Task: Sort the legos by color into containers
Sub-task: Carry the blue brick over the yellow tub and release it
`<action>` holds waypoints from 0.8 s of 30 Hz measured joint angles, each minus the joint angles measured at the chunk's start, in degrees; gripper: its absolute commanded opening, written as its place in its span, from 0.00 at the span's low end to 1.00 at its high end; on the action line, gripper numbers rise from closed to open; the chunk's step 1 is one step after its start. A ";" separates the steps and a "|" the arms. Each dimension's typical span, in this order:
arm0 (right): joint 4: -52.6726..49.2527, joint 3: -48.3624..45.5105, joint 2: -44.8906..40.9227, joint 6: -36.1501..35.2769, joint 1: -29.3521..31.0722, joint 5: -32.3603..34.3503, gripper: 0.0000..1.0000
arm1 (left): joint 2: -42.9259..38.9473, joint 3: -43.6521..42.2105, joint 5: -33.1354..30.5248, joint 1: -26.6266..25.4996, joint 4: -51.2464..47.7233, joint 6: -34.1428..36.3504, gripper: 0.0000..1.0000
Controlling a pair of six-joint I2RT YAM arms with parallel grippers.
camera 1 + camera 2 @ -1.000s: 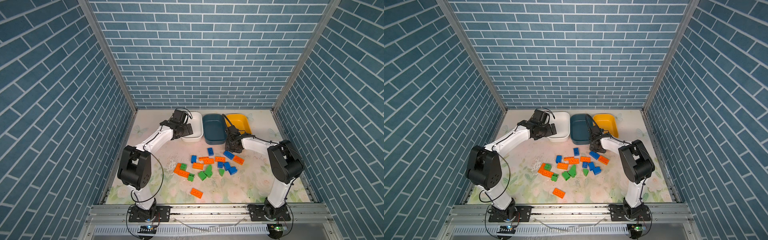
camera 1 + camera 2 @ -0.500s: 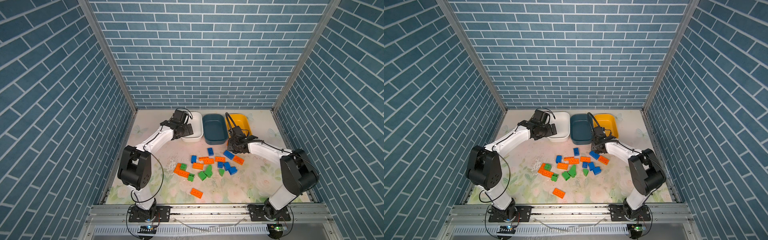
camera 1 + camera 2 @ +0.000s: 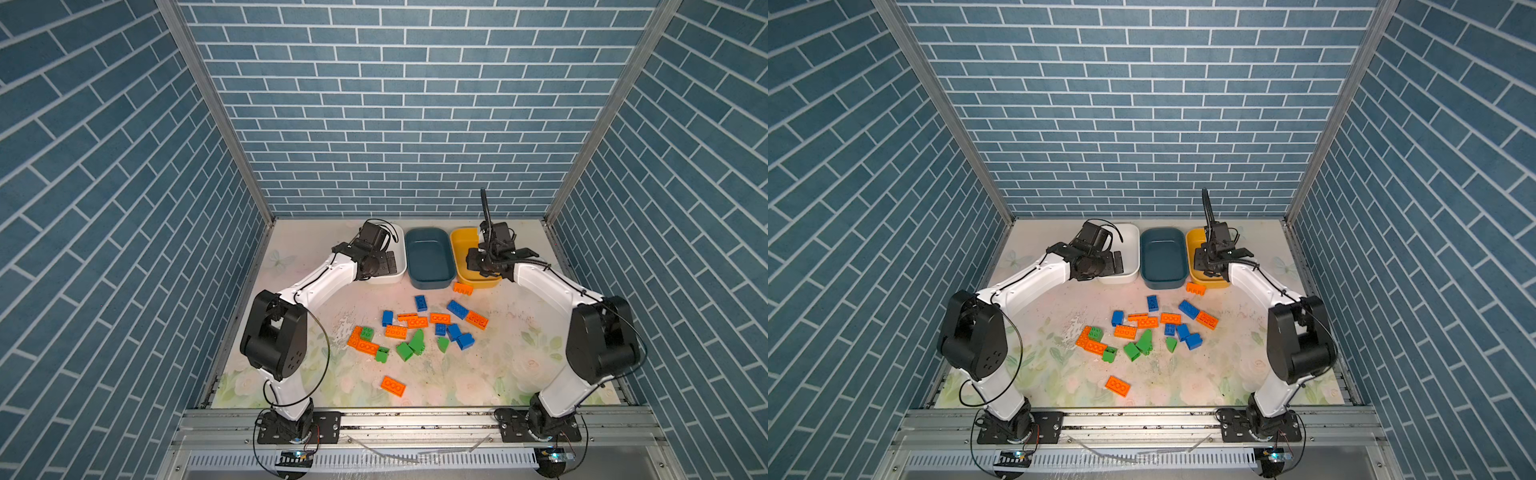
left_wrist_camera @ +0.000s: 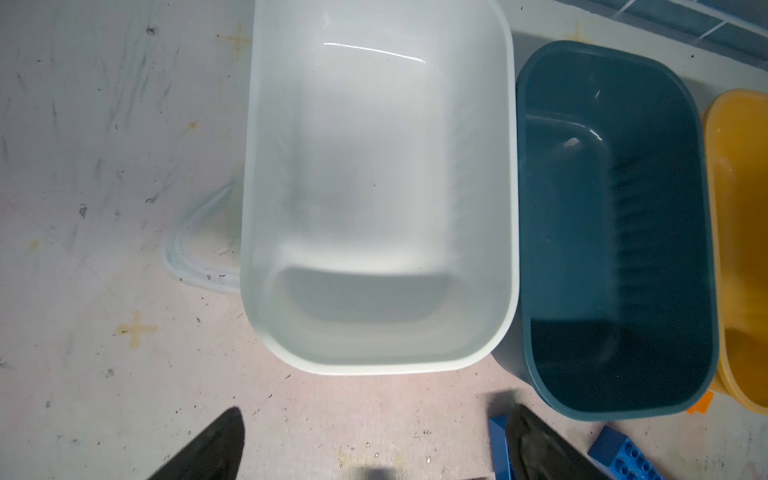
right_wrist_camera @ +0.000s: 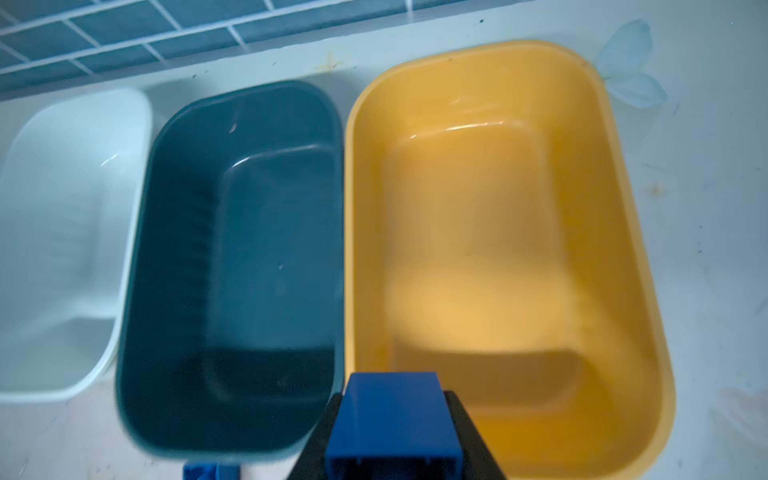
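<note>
The blue lego (image 5: 392, 411) hangs by the shared edge of the containers. My right gripper should next move outward and down over the yellow container's bare bottom and release the lego.
My right gripper (image 5: 392, 440) is shut on a blue lego (image 5: 392, 411). It hangs over the near ends of the dark teal container (image 5: 232, 249) and the yellow container (image 5: 498, 232), at their shared edge. In both top views this gripper (image 3: 484, 266) (image 3: 1210, 269) sits at the yellow container (image 3: 460, 249). My left gripper (image 4: 374, 444) is open and holds nothing, low over the table by the near rim of the white container (image 4: 374, 368). Loose orange, blue and green legos (image 3: 415, 332) lie in a pile mid-table.
An orange lego (image 3: 462, 288) lies just in front of the yellow container, and a lone orange plate (image 3: 392, 385) lies nearer the front rail. All three containers look bare inside. Brick-patterned walls close in the sides and back.
My right gripper closed on a blue lego at the pile's far edge, rose and moved back and right to the containers. The left arm has moved a little to the right.
</note>
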 measured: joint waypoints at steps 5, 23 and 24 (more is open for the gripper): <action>-4.28 11.08 11.61 -1.49 -2.01 0.13 0.17 | 2.19 1.40 2.36 -0.24 -0.79 1.07 0.99; -15.65 19.98 18.36 -4.15 -2.01 1.03 0.82 | 17.55 23.85 2.80 -4.22 -15.54 11.65 0.99; -15.45 16.39 14.84 -3.50 -1.99 1.16 0.86 | 18.43 24.87 3.32 -4.22 -15.96 11.93 0.99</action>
